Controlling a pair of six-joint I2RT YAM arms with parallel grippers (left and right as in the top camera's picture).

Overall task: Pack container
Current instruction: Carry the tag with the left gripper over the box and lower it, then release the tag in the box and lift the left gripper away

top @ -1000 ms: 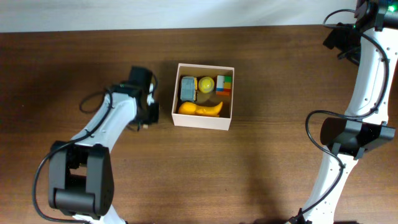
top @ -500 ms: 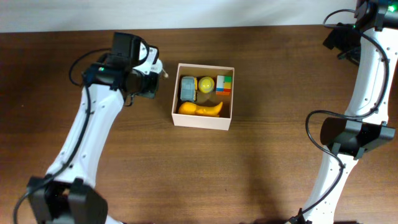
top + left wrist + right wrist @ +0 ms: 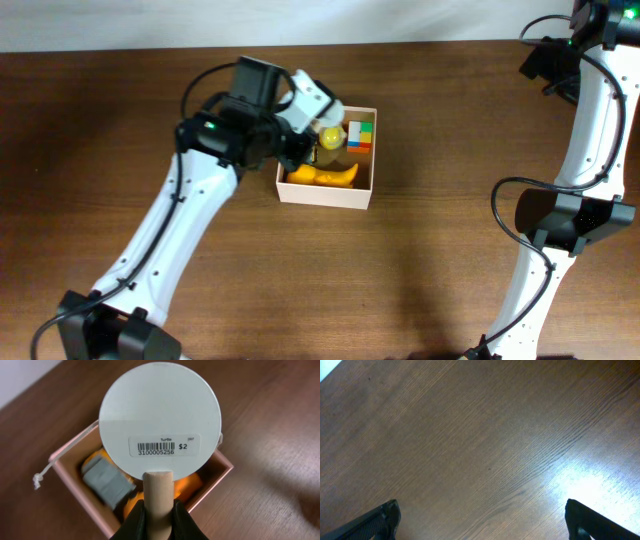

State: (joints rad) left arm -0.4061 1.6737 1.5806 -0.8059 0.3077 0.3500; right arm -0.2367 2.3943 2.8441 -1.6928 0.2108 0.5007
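I will next lower my left gripper toward the right in the overhead view, over the bare container bottom beside the orange toy (image 3: 325, 176), and let go of the paddle there, where there is still space.
The container (image 3: 326, 196), a square box with white walls, sits at the table's middle and holds a grey toy (image 3: 107, 480), a yellow ball (image 3: 331, 135), a striped block (image 3: 361, 136) and an orange toy (image 3: 325, 176). My left gripper (image 3: 159, 515) is shut on the wooden handle of a round white paddle (image 3: 160, 415) with a barcode sticker. It holds the paddle above the container's (image 3: 75, 485) far left part, and the paddle (image 3: 315, 100) hides part of the inside. My right gripper (image 3: 480, 515) is open and empty over bare table.
A white string with a knot (image 3: 38, 479) hangs by the container's outer wall. The right arm (image 3: 590, 110) stands along the table's right edge, far from the container. Brown wooden table surrounds the box.
My left arm has swung from the table left of the container up and to the right, and now holds the paddle over the container. The right arm has not moved.
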